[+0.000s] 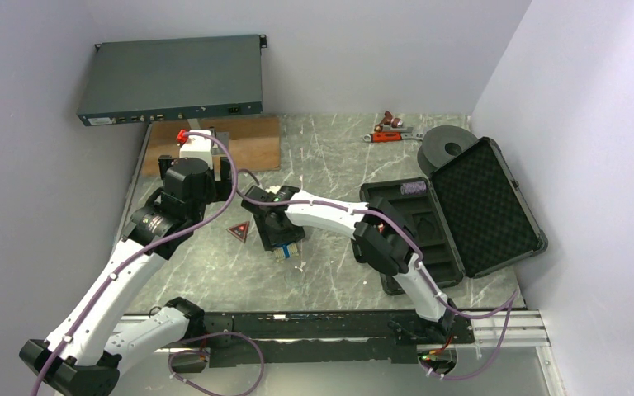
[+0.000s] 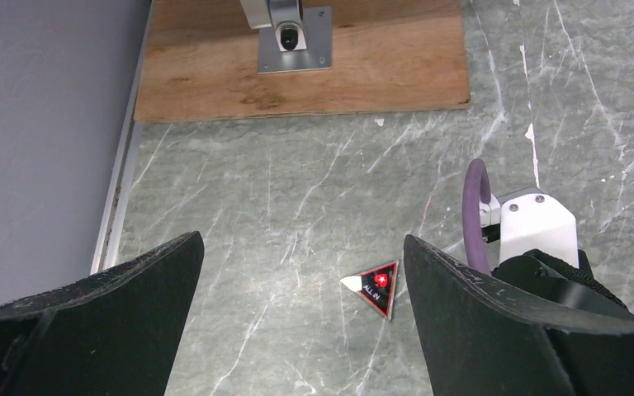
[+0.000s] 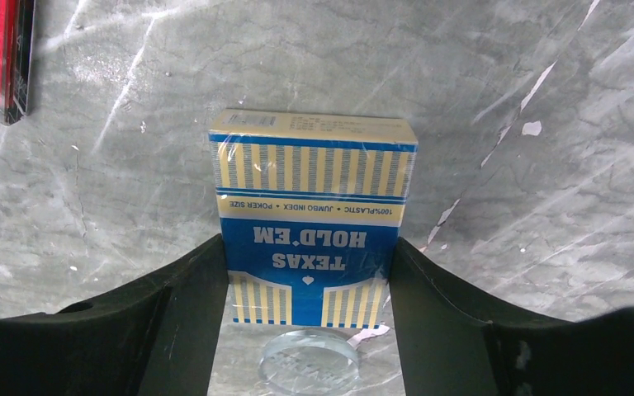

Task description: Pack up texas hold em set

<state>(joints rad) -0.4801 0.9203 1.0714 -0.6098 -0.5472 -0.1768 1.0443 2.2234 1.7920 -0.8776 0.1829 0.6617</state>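
The card box should go into the case's hinge-side hollow (image 1: pixel 425 225), which is empty, so my right gripper needs to rise next, swing to the right in the top view, lower and release the box there.
My right gripper (image 3: pixel 305 247) is shut on the blue-white card box (image 3: pixel 312 219), with a finger against each side; in the top view the box (image 1: pixel 285 250) is at mid-table. A clear disc (image 3: pixel 309 360) lies on the table just under the box's near end. The red triangle (image 2: pixel 378 287) lies flat to its left (image 1: pixel 238 232), close to the right finger of my left gripper (image 2: pixel 301 247), which is open, empty and above the table. The black case (image 1: pixel 417 239) stands open at the right, with a purple chip stack (image 1: pixel 415 189) in its base. The red card box and blue disc are out of view.
The case's foam lid (image 1: pixel 483 202) leans back to the right. A black spool (image 1: pixel 446 147) and a red-handled tool (image 1: pixel 392 132) lie behind the case. A plywood board (image 2: pixel 297 78) with a metal bracket sits at the back left, under a grey rack unit (image 1: pixel 173 82).
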